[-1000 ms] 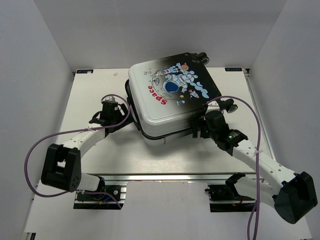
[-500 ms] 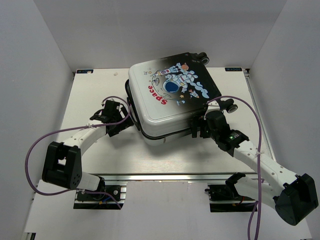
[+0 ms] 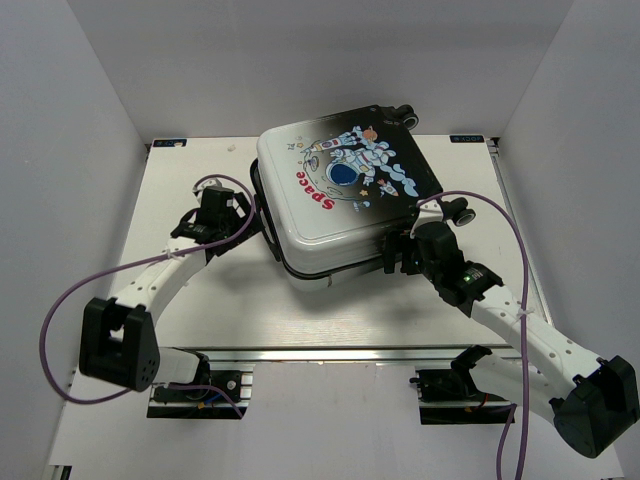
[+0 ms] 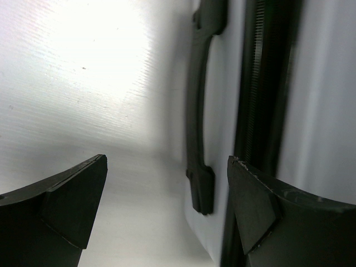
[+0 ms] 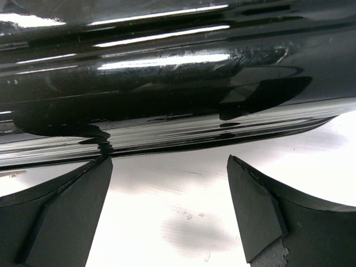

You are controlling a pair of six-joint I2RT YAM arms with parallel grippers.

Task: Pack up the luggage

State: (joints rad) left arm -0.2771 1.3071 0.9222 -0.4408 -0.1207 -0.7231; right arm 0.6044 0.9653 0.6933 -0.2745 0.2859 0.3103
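Note:
My left gripper lowers its open fingers toward the right in the wrist view around the black side handle [image 4: 199,111] next, as it sits below, off-center that way.
The luggage [image 3: 340,195] lies flat and closed on the white table [image 3: 200,310], astronaut print and red "Space" word facing up. My left gripper [image 3: 240,222] is open beside its left side. In the left wrist view, the left gripper [image 4: 167,161] frames bare table, with the black side handle [image 4: 199,111] and the zipper seam [image 4: 260,83] just ahead to the right. My right gripper [image 3: 396,256] is open at the luggage's front right edge. Nothing lies between the right gripper's [image 5: 169,161] fingers, and the glossy black shell [image 5: 167,67] sits right in front.
White walls enclose the table on three sides. Black wheels [image 3: 405,113] stick out at the luggage's far edge, and another wheel [image 3: 462,212] shows on its right, close to my right arm. Purple cables loop off both arms.
My left arm has swung its gripper a little farther back along the luggage's left side. The right arm has barely shifted. The luggage has not moved.

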